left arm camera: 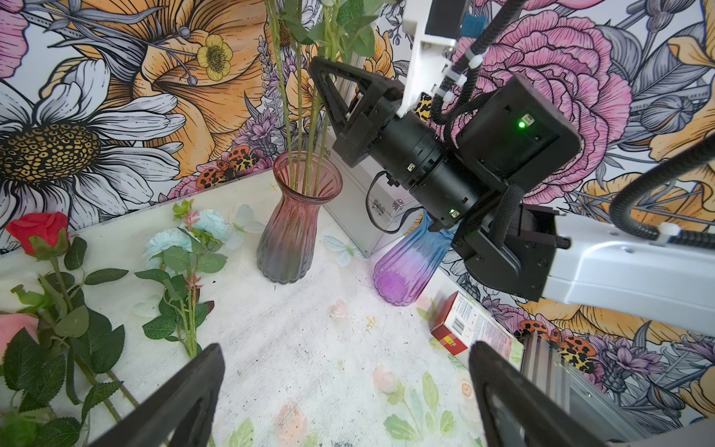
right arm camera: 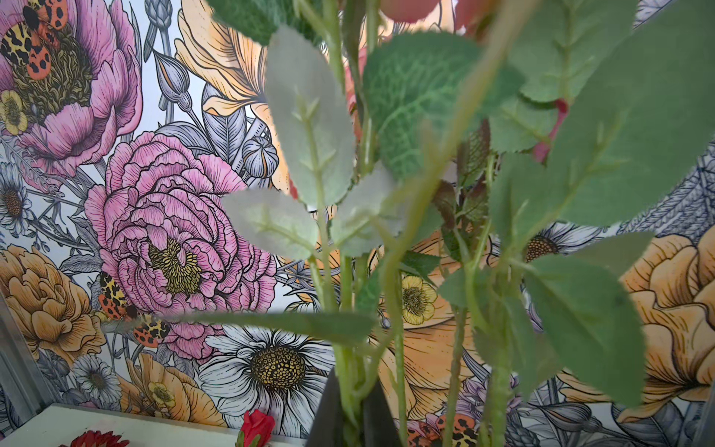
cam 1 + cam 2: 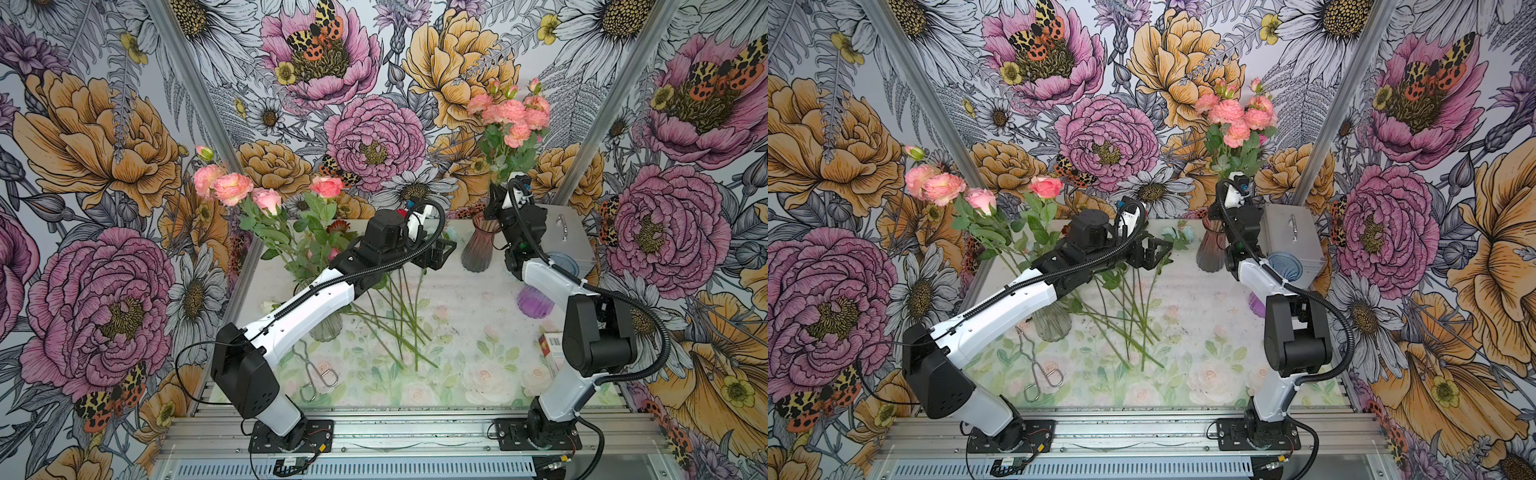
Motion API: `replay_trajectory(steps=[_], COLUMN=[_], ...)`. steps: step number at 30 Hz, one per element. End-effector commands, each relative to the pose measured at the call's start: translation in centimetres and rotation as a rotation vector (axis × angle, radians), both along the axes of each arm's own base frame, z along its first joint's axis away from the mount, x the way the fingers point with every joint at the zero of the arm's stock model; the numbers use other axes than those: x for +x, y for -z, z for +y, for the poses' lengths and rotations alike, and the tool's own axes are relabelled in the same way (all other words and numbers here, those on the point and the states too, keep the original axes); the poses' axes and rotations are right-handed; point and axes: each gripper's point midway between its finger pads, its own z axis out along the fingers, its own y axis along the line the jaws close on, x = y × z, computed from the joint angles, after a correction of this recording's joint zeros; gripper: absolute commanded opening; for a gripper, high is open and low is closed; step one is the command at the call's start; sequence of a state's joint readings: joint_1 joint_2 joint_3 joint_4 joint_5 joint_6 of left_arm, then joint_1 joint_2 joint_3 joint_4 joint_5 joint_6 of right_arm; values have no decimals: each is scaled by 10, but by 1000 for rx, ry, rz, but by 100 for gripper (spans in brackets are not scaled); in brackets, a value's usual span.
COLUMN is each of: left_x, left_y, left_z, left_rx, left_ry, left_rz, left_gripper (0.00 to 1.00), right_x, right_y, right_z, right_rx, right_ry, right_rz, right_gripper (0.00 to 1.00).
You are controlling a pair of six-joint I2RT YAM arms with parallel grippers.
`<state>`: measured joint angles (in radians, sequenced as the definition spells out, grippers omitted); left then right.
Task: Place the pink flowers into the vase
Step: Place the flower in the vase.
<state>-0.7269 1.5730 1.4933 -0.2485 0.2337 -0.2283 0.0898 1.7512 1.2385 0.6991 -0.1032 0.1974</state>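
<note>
The ends of the green stems already hang inside the vase below my right gripper. My right gripper should move down toward the opening of the ribbed vase (image 3: pixel 483 218) and let go of the green stems.
A bunch of pink flowers (image 3: pixel 512 117) (image 3: pixel 1236 118) stands upright at the back right. My right gripper (image 3: pixel 496 199) (image 1: pixel 329 96) (image 2: pixel 350 418) is shut on its green stems (image 2: pixel 348 371), just above the vase (image 3: pixel 480 249) (image 1: pixel 298 216), a ribbed red-to-grey glass one. The stems reach down into its mouth. More pink flowers (image 3: pixel 232 187) (image 3: pixel 942 187) rise at the left from a clear vase (image 3: pixel 326 330), half hidden by my left arm. My left gripper (image 3: pixel 440 253) (image 1: pixel 348 391) hangs open over bare table, left of the vase, holding nothing.
Loose stems (image 3: pixel 395 324) lie mid-table. A red rose (image 1: pixel 38 228) and pale blue blooms (image 1: pixel 209 228) lie near the back wall. A purple-blue vase (image 1: pixel 410 271), a metal case (image 3: pixel 565 237) and a red-white box (image 1: pixel 468 325) crowd the right side. Metal tongs (image 3: pixel 316 370) lie front left.
</note>
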Motion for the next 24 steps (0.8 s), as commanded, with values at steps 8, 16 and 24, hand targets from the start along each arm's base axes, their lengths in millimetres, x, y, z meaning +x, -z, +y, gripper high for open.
replay_trajectory(steps=[8, 16, 24], left_x=[-5, -5, -5], left_y=[7, 9, 9], left_z=[-2, -2, -2], left_rx=[8, 10, 10], left_ry=[11, 10, 11], left_rz=[11, 16, 17], left_gripper=[98, 98, 98], right_x=[5, 4, 3], right_y=[29, 51, 62], right_z=[0, -2, -3], right_rx=[-7, -4, 11], right_ry=[-10, -2, -3], right_rz=[72, 122, 145], right_gripper=[0, 0, 10])
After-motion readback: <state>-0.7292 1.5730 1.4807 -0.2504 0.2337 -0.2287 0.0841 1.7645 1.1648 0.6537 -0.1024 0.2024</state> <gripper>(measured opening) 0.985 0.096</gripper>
